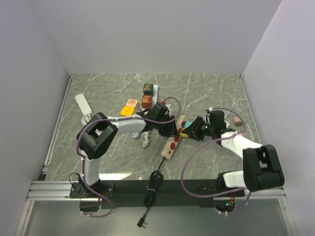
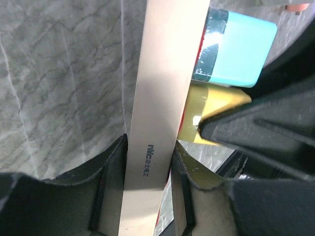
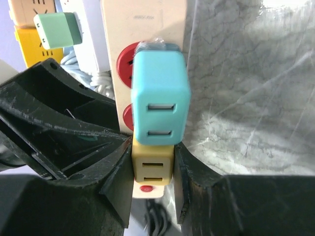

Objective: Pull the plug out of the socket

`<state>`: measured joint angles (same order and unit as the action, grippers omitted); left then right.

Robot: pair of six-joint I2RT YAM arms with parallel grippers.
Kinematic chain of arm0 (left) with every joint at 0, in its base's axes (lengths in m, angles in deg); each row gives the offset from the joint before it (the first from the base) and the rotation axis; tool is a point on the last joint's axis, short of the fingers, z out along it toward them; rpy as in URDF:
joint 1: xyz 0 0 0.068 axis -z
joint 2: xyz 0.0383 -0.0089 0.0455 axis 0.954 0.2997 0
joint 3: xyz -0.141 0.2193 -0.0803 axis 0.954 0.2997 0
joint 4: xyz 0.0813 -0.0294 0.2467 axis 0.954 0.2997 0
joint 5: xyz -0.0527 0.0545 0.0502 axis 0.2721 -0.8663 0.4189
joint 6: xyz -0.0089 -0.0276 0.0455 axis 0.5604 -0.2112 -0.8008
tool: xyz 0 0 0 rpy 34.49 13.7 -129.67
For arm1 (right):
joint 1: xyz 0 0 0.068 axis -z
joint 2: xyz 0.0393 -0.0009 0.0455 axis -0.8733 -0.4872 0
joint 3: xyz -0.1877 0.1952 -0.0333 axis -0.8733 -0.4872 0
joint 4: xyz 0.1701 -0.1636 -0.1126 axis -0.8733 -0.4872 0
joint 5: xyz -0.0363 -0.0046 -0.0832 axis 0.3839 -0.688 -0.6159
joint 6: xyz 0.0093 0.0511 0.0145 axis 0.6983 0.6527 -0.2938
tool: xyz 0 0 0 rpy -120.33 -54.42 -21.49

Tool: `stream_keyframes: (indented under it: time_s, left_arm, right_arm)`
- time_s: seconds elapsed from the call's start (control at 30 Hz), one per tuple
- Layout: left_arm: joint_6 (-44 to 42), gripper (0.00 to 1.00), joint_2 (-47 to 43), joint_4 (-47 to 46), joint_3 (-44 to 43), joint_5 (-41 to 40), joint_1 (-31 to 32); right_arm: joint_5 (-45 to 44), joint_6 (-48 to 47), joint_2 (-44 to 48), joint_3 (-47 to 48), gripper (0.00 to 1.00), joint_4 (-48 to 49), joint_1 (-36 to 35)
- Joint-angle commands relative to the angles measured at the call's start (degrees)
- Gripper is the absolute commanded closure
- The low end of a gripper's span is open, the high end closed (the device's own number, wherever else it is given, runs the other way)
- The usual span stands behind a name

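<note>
I will pull the yellow plug out with my right gripper and release it to its right in the top view, on the open tabletop by the pink piece.
A beige power strip (image 1: 171, 146) with red sockets is held up, tilted, over mid-table. A teal plug (image 3: 160, 98) and a yellow plug (image 3: 152, 169) sit side by side in it; both also show in the left wrist view, teal (image 2: 241, 49) above yellow (image 2: 214, 110). My left gripper (image 1: 169, 129) is shut on the strip's body (image 2: 162, 83), one finger on the socket face and one on the back (image 2: 147, 164). My right gripper (image 1: 191, 129) is shut on the yellow plug, its fingers (image 3: 115, 177) pressed against the plug's two sides (image 3: 152, 169). The teal plug sits just beyond the fingertips.
A second white strip with a green plug (image 3: 58, 29) and a brown one (image 1: 147, 101) lies behind, beside yellow and orange cubes (image 1: 130, 106). A white tag (image 1: 82, 103) lies at left, a pink piece (image 1: 238, 120) at right. The strip's black cable (image 1: 153, 184) trails to the near edge.
</note>
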<state>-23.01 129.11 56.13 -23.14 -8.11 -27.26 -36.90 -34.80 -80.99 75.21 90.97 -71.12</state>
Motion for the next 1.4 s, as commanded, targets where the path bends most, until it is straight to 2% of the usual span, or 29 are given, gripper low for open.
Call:
stream_keyframes:
  time_s: [0.0, 0.07, 0.17, 0.27, 0.37, 0.6, 0.7, 0.83, 0.97, 1.03, 1.17, 1.27, 1.37]
  left_arm:
    - [-1.7, 1.00, 2.5, 8.2, 1.2, -19.6, -5.4]
    - [-1.3, 1.00, 1.0, 7.5, 3.3, -19.6, -5.5]
    - [-1.2, 1.00, 0.5, 6.8, 5.0, -19.6, -5.6]
    - [-0.8, 1.00, -0.3, 6.3, 6.4, -19.7, -5.6]
    - [-0.6, 1.00, 0.0, 6.3, 6.0, -19.7, -5.8]
    - [-0.4, 1.00, 2.8, 7.4, 1.0, -19.6, -6.1]
    - [-0.6, 1.00, 3.7, 8.1, -1.1, -19.7, -6.0]
    - [-1.2, 1.00, 3.8, 9.2, -1.5, -19.8, -6.2]
    - [-1.1, 1.00, 2.3, 8.0, 1.9, -19.8, -6.4]
    - [-0.8, 1.00, 1.5, 7.4, 4.4, -19.8, -6.5]
    - [-0.2, 1.00, 0.6, 6.1, 7.5, -19.8, -6.7]
    - [-0.1, 1.00, 0.1, 5.9, 8.1, -19.8, -7.0]
    - [-0.3, 1.00, 0.6, 6.3, 6.7, -19.7, -6.9]
  right_arm:
    - [8.5, -7.1, -3.3, 6.7, 1.00, -9.7, 6.6]
    - [11.2, -11.4, -8.3, 13.9, 1.00, -13.0, 11.7]
    - [12.6, -9.7, -11.0, 14.9, 1.00, -12.5, 12.8]
    - [14.1, -5.9, -10.5, 12.1, 1.00, -6.2, 12.4]
    - [13.4, -4.1, -7.5, 9.1, 1.00, -4.3, 10.6]
    - [2.6, 3.0, 5.7, 0.2, 1.00, -3.3, -0.3]
    - [1.0, 2.8, 5.8, 0.0, 1.00, -4.4, -2.8]
    - [1.9, -1.6, 3.7, 3.0, 1.00, -8.6, 0.5]
    - [6.7, -6.3, -0.4, 10.1, 1.00, -11.2, 9.4]
    - [7.5, -7.9, -4.0, 13.5, 1.00, -12.6, 9.9]
    - [10.5, -4.4, -7.8, 13.8, 1.00, -7.5, 11.7]
    - [11.6, -6.5, -7.4, 14.0, 1.00, -8.4, 11.1]
    - [7.3, -6.7, -4.5, 11.7, 1.00, -10.3, 11.2]
